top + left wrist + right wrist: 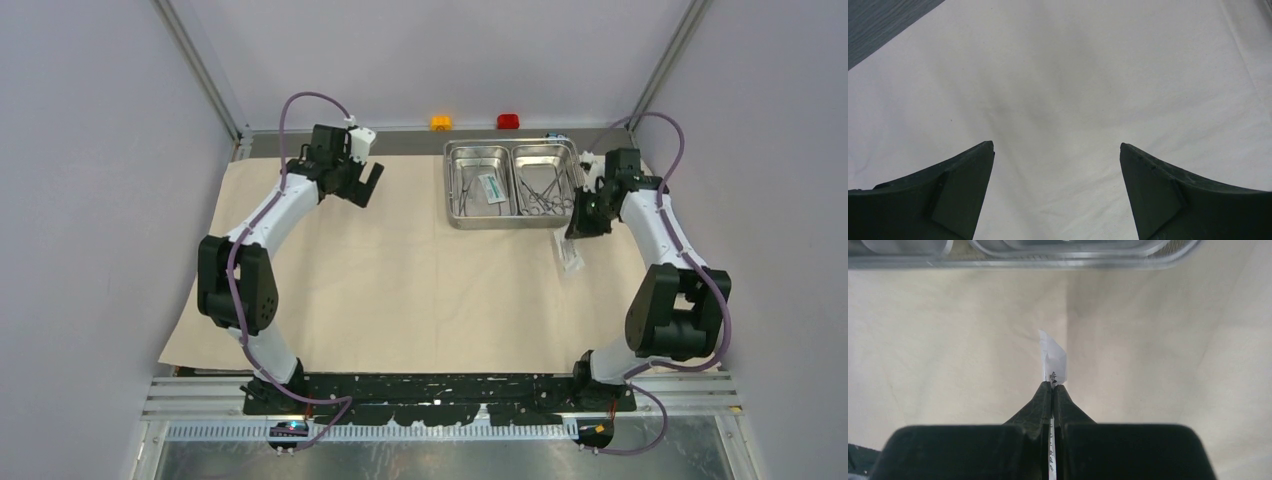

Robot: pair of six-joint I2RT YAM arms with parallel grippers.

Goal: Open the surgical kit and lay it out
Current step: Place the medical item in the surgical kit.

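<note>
My right gripper is at the tray rim (1048,261) and will next move back from it and down toward that open cloth (400,290).
The big beige cloth (400,290) lies spread flat over the table. The steel two-compartment tray (512,215) stands on its far right part. The left compartment holds a white/teal packet (490,188) and slim steel tools. The right compartment holds ring-handled clamps (545,196). My right gripper (574,230) is just right of the tray's near corner, shut on a second white packet (568,252) that hangs below it. In the right wrist view the gripper (1053,385) pinches this packet (1053,355), with the tray rim (1048,261) ahead. My left gripper (366,186) is open and empty above the cloth's far left; in the left wrist view the gripper (1057,150) sees mostly cloth (1073,75).
A small orange block (441,122) and a small red block (508,121) sit at the back edge behind the tray. Grey walls and frame posts close in both sides. Dark table (878,25) shows past the cloth's edge.
</note>
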